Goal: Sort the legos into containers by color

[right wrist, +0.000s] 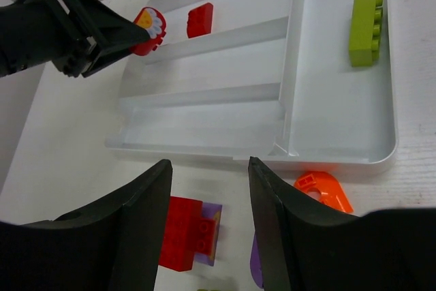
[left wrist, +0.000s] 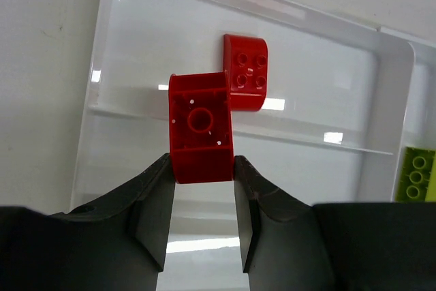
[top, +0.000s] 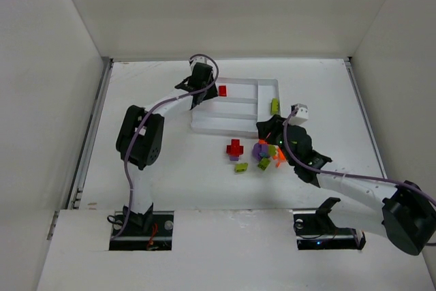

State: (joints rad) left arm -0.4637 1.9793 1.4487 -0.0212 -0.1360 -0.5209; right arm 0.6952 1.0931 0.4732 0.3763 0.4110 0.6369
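Note:
I need to lower my left gripper next into open space beside a red brick and let go of the brick it holds, since the red one is already in the far long slot.
The white tray lies at the middle back. My left gripper hovers over its left end, shut on a red brick held by its lower edge between the fingertips. A second red brick lies in the far long slot just beyond it. A yellow-green brick lies in the crosswise slot. My right gripper is open and empty, just in front of the tray's near wall. Under it lie a red brick on a purple one and an orange piece.
A loose pile of purple, yellow-green and orange bricks and a red cross-shaped piece lie on the table in front of the tray. White walls enclose the table on three sides. The two nearer long slots hold nothing.

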